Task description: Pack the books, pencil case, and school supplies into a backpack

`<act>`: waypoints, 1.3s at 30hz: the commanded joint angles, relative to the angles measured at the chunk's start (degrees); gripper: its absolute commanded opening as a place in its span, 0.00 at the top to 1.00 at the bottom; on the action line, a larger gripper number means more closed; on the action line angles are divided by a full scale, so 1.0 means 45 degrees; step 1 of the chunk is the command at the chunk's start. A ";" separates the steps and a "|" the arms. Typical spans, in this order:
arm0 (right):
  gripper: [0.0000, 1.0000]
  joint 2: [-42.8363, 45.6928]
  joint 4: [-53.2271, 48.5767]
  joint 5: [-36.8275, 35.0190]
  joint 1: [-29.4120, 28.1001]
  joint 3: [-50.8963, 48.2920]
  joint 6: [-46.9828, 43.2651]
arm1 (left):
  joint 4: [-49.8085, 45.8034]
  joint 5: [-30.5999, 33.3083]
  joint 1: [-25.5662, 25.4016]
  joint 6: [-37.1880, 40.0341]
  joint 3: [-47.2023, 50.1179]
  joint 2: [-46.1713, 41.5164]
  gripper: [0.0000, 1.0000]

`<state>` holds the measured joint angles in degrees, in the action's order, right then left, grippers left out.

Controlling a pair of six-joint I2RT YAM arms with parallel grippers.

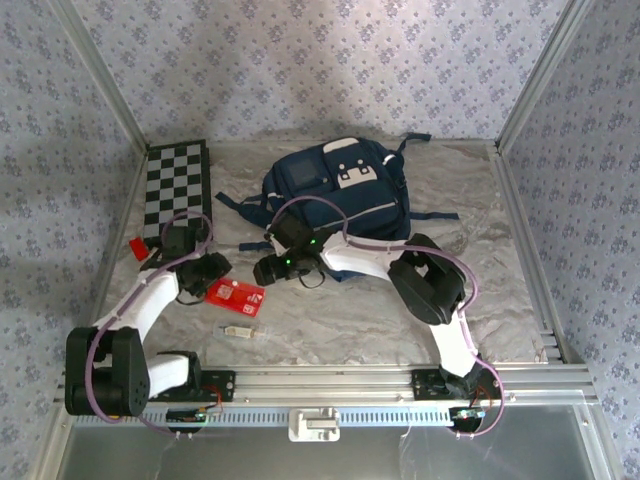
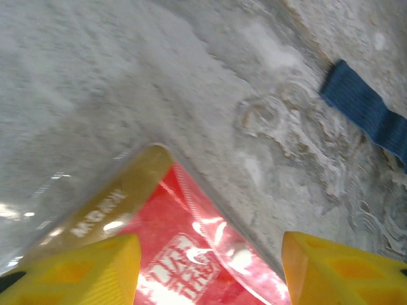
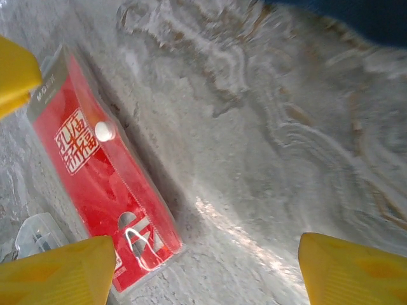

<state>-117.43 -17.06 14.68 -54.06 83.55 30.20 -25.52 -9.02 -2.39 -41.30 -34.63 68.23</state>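
Observation:
I need to move my right gripper down and sideways over the pencil case's end with the white loop point(image 1: 256, 302) point(image 3: 147, 249), because its open fingers are above the bare table beside that end.
The red pencil case point(image 1: 236, 296) lies flat on the table in front of the navy backpack point(image 1: 338, 188). My left gripper point(image 1: 212, 279) stands open at its left end; in the left wrist view one corner of the pencil case point(image 2: 181, 264) lies between the yellow fingers point(image 2: 76, 270) of the left gripper point(image 2: 206, 273). My right gripper point(image 1: 262, 275) hovers open at the case's right end, its jaws point(image 3: 206, 273) above the bare table beside that end. A small translucent school supply point(image 1: 238, 330) lies nearer the front, seen again point(image 3: 37, 234) beside the case. The books are out of view.
A black-and-white chequered board point(image 1: 176, 190) lies at the back left, a tiny red block point(image 1: 137, 248) by its near corner. A blue backpack strap point(image 2: 365, 111) trails across the table. The table cover point(image 1: 340, 320) is marbled and grey. Metal frame rails edge both sides.

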 commanded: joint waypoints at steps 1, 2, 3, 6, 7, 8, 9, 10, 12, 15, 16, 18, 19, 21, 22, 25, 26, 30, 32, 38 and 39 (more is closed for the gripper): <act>0.26 -0.0699 -0.0390 0.0639 -0.0168 0.0770 0.0282 | -0.0548 0.0215 0.0246 0.0109 0.0442 0.0127 0.40; 0.27 -0.0858 -0.0353 0.0825 -0.0234 0.0880 0.0282 | -0.0262 0.0086 0.0247 -0.0016 0.0635 0.0184 0.41; 0.27 -0.0988 -0.0444 0.0840 -0.0302 0.0999 0.0253 | -0.0089 -0.0012 0.0251 -0.0095 0.0766 0.0225 0.41; 0.30 -0.1385 -0.0870 0.0765 -0.0501 0.1445 0.0056 | 0.0320 -0.0148 0.0254 -0.0142 0.0991 0.0455 0.41; 0.31 -0.1486 -0.0793 0.0935 -0.0541 0.1490 0.0076 | 0.0411 -0.0149 0.0258 -0.0140 0.1052 0.0562 0.41; 0.31 -0.1577 -0.0743 0.1041 -0.0578 0.1540 0.0114 | 0.0472 -0.0147 0.0256 -0.0156 0.1106 0.0661 0.41; 0.32 -0.1693 -0.0712 0.1125 -0.0613 0.1587 0.0145 | 0.0588 -0.0199 0.0248 -0.0189 0.1184 0.0743 0.41; 0.33 -0.1795 -0.0718 0.1207 -0.0620 0.1677 0.0145 | 0.0706 -0.0261 0.0250 -0.0239 0.1267 0.0809 0.41; 0.37 -0.1960 -0.0548 0.1572 -0.0623 0.1785 0.0211 | 0.0716 -0.0310 0.0254 -0.0292 0.1265 0.0817 0.42; 0.44 -0.1974 -0.0305 0.1889 -0.0729 0.1766 0.0353 | 0.0574 -0.0193 0.0248 -0.0377 0.1287 0.0645 0.42; 0.47 -0.1953 -0.0273 0.1891 -0.0758 0.1771 0.0341 | 0.0560 -0.0198 0.0251 -0.0393 0.1309 0.0619 0.41; 0.51 -0.2014 -0.0261 0.2081 -0.0762 0.1848 0.0408 | 0.0627 -0.0208 0.0258 -0.0436 0.1386 0.0599 0.42; 0.54 -0.2093 -0.0307 0.2162 -0.0741 0.1932 0.0447 | 0.0709 -0.0261 0.0250 -0.0454 0.1440 0.0638 0.42; 0.61 -0.2147 -0.0330 0.2241 -0.0702 0.1981 0.0458 | 0.0750 -0.0314 0.0251 -0.0525 0.1506 0.0717 0.41; 0.64 -0.2152 -0.0329 0.2264 -0.0683 0.2000 0.0458 | 0.0819 -0.0336 0.0246 -0.0515 0.1524 0.0722 0.42; 0.78 -0.2076 -0.0409 0.2244 -0.0627 0.1983 0.0458 | 0.0792 -0.0316 0.0254 -0.0538 0.1502 0.0625 0.42; 0.82 -0.2000 -0.0341 0.2274 -0.0609 0.1972 0.0476 | 0.0770 -0.0330 0.0249 -0.0538 0.1458 0.0586 0.41; 0.98 -0.1561 -0.0126 0.2402 -0.0535 0.1873 0.0448 | 0.0375 -0.0212 0.0248 -0.0442 0.1124 0.0372 0.41; 1.00 -0.1154 -0.0159 0.2302 -0.0487 0.1726 0.0329 | 0.0081 -0.0150 0.0255 -0.0319 0.0843 0.0127 0.39; 1.00 0.1213 0.0588 0.2089 0.0033 0.0167 0.0469 | -0.1350 0.0408 0.0251 0.0137 -0.0719 -0.1294 0.32; 1.00 0.1741 0.0524 0.1883 0.0125 -0.0134 0.0378 | -0.1583 0.0536 0.0225 0.0312 -0.1105 -0.1498 0.31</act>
<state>-117.36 -16.36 24.34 -55.09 84.95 32.14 -28.27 -8.27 -1.39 -42.15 -34.46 64.66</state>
